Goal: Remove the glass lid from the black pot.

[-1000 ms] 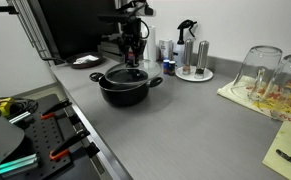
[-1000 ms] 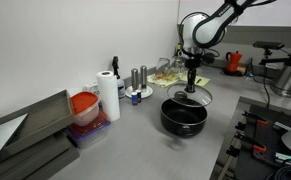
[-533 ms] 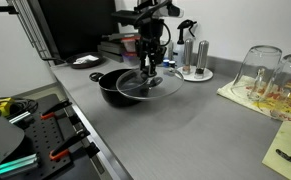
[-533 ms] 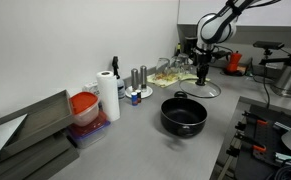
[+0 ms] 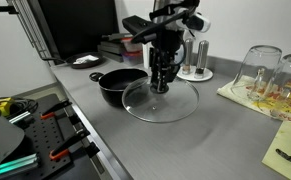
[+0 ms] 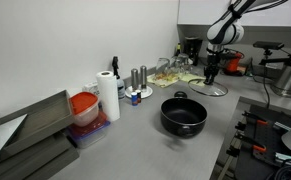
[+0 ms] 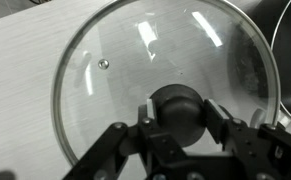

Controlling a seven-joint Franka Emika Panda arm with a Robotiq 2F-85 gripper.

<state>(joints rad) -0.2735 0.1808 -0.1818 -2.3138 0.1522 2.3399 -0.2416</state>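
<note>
The glass lid is still hanging over the open grey counter (image 5: pixel 163 119) (image 7: pixel 157 82) beside the black pot. I will lower it onto that counter with my gripper next.
The glass lid (image 5: pixel 161 101) is round and clear with a metal rim and a black centre knob. It sits low over the grey counter beside the black pot (image 5: pixel 119 85), clear of it. My gripper (image 5: pixel 162 86) comes down from above and is shut on the lid's knob. In the wrist view my gripper (image 7: pixel 183 112) has both pads against the black knob, with the lid (image 7: pixel 115 70) spread out beneath. The pot (image 6: pixel 184 114) stands uncovered in both exterior views, and the lid (image 6: pixel 211 89) is held well beyond it.
Upturned drinking glasses (image 5: pixel 268 75) stand on a cloth. Salt and pepper mills on a round tray (image 5: pixel 194 72) are behind the lid. A paper towel roll (image 6: pixel 108 97) and a red-lidded container (image 6: pixel 83 108) stand by the wall. A black frying pan with a white cloth in it lies behind the pot.
My gripper has lifted the lid off the pot and carried it sideways away from the pot, then lowered it toward the counter. The pot has stayed in place and now stands uncovered.
</note>
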